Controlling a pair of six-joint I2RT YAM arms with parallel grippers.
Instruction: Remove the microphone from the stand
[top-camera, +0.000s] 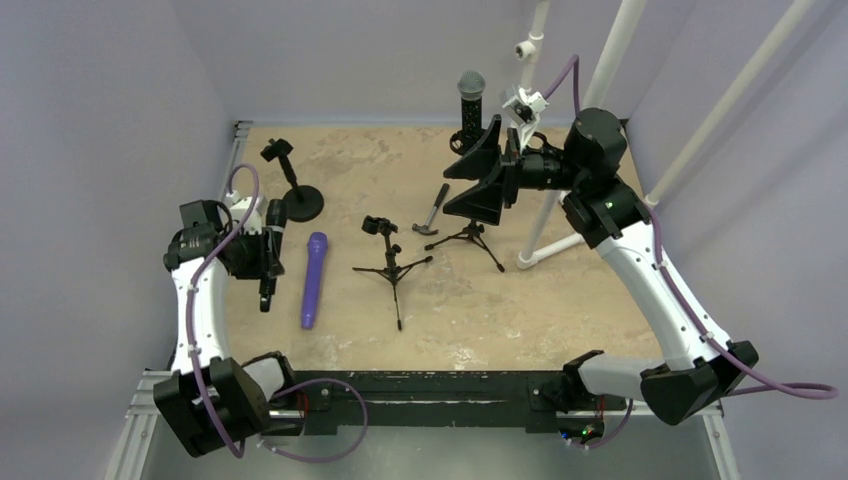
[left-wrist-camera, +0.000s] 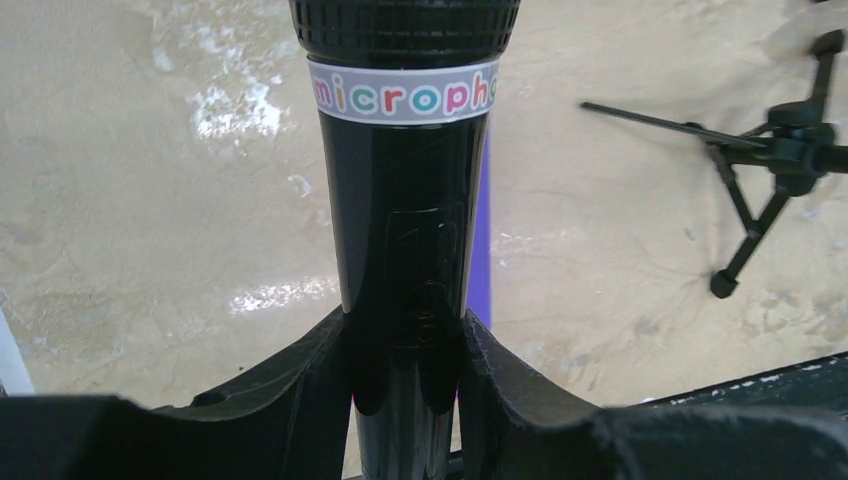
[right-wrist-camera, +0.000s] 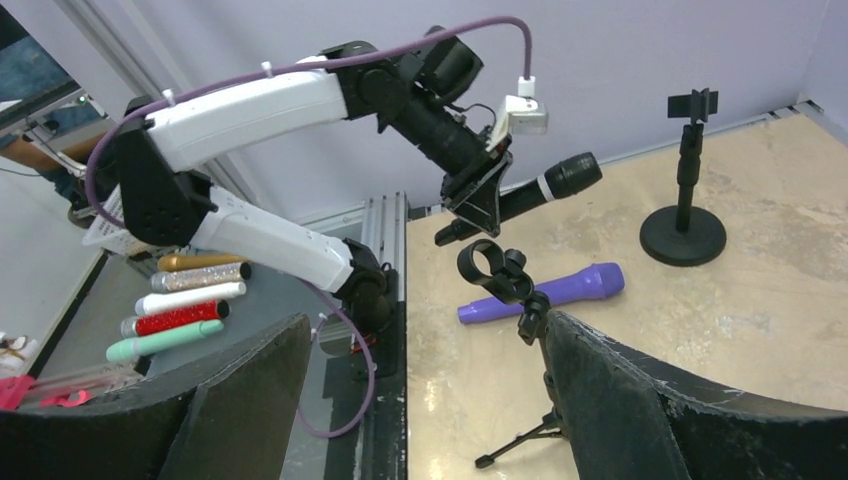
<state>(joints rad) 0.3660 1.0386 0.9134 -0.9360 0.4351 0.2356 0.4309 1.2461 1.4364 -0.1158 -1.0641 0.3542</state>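
The black microphone is already clear of every stand, so next I need to lower my left gripper to the bare table beside the purple microphone and open it.
My left gripper (top-camera: 265, 262) is shut on a black microphone (top-camera: 271, 255) and holds it above the table's left side. In the left wrist view the fingers (left-wrist-camera: 300, 390) clamp its body (left-wrist-camera: 405, 200) below a "microphone" label. It also shows in the right wrist view (right-wrist-camera: 520, 195), clear of every stand. A round-base stand (top-camera: 296, 195) with an empty clip is just behind it. My right gripper (top-camera: 472, 178) is open and empty at the back right, above a tripod stand (top-camera: 472, 235). A second black microphone with a grey head (top-camera: 470, 100) stands upright behind it.
A purple microphone (top-camera: 314, 280) lies on the table right of my left gripper. A small tripod stand (top-camera: 390, 258) with an empty ring clip (right-wrist-camera: 495, 270) stands mid-table. A small hammer-shaped piece (top-camera: 433, 212) lies near it. White poles (top-camera: 545, 225) rise at the back right. Several glittery tubes (right-wrist-camera: 180, 300) lie beyond the table's edge.
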